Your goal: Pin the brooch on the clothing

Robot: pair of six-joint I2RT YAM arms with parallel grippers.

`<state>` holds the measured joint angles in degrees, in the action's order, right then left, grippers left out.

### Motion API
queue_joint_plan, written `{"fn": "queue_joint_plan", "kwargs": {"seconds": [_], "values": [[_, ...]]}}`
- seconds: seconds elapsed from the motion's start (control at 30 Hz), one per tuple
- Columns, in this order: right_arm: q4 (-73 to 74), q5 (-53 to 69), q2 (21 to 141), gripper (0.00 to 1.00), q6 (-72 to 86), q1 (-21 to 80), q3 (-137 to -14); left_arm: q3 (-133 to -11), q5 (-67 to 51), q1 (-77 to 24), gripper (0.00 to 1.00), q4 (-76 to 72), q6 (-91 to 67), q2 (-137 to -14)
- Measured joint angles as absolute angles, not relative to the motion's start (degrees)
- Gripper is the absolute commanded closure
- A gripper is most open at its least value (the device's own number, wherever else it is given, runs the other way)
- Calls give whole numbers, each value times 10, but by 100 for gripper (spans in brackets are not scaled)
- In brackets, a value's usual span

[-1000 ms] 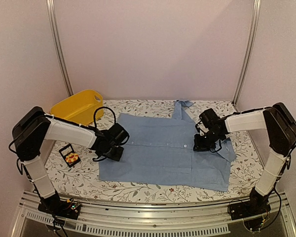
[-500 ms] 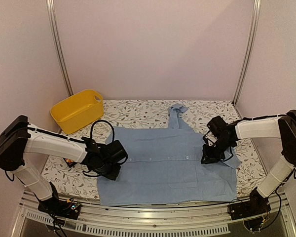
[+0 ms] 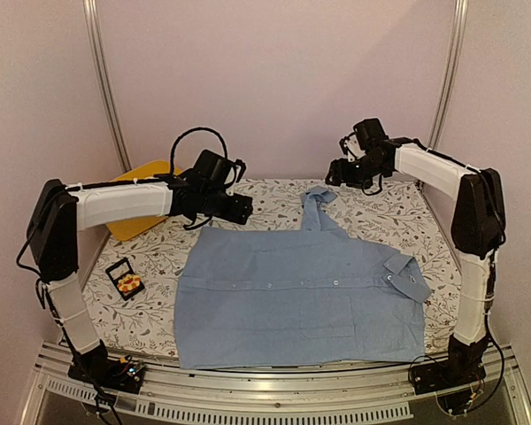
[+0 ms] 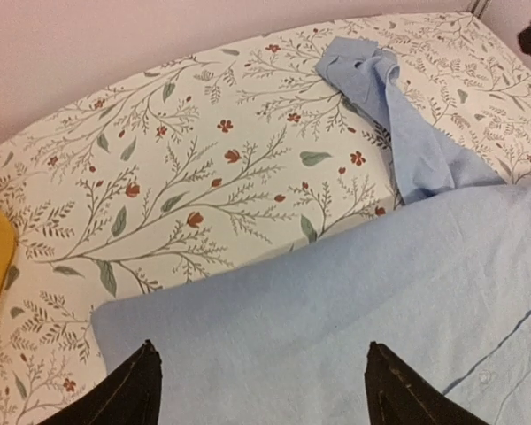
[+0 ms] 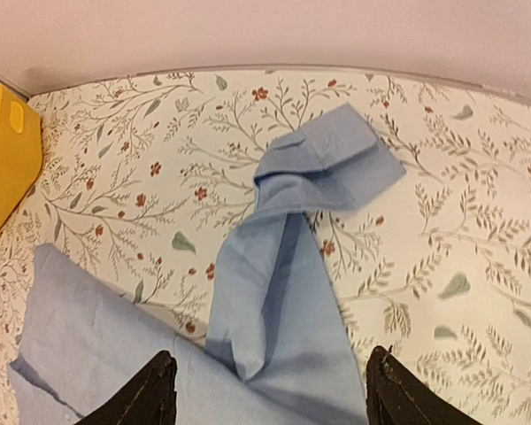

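Note:
My right gripper lowers and turns onto the folded far end of the sleeve (image 3: 317, 195) (image 5: 330, 158) next, because the sleeve lies twisted.
The clothing, a light blue shirt (image 3: 301, 292), lies spread flat on the flowered table, one sleeve (image 5: 283, 257) twisted toward the back wall. The brooch (image 3: 129, 283), small and orange, sits in a black box left of the shirt, far from both grippers. My left gripper (image 3: 239, 210) hovers over the shirt's back left corner. In the left wrist view the left gripper (image 4: 261, 354) is open with only blue cloth (image 4: 354, 292) below it. My right gripper (image 3: 336, 173) hangs high above the twisted sleeve. The right wrist view shows the right gripper (image 5: 270, 359) open and holding nothing.
A yellow basin (image 3: 128, 217) stands at the back left, partly hidden behind my left arm, and its edge shows in the right wrist view (image 5: 4, 159). The flowered tablecloth (image 3: 389, 208) runs to the back wall. Metal rails frame the back corners.
Both grippers have opened, let go of the shirt and risen toward the back of the table. The shirt now lies flat, nearer the front edge.

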<state>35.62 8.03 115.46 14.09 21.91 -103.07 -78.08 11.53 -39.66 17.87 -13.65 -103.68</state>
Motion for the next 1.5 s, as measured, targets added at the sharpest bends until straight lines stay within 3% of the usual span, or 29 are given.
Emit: {"fn": "queue_joint_plan", "kwargs": {"seconds": [0.13, 0.27, 0.77, 0.9, 0.97, 1.17, 1.5], "values": [[329, 80, 1301, 27, 137, 205, -1180, -842, 94, -383, 19, 151, -107, -1095], [308, 89, 1400, 28, 154, 189, -1250, -865, 76, -381, 19, 145, -89, -1132], [108, 223, 1492, 34, 446, 169, -1211, -874, 54, -380, 19, 150, -62, -1155], [55, 258, 1505, 50, 521, 168, -1206, -874, 54, -379, 19, 149, -56, -1155], [32, 270, 1512, 66, 554, 168, -1203, -873, 55, -378, 19, 149, -55, -1155], [-16, 316, 1557, 98, 621, 161, -1237, -868, 60, -374, 19, 148, -52, -1153], [-77, 377, 1578, 100, 667, 139, -1256, -853, 66, -368, 19, 142, -44, -1143]]}}
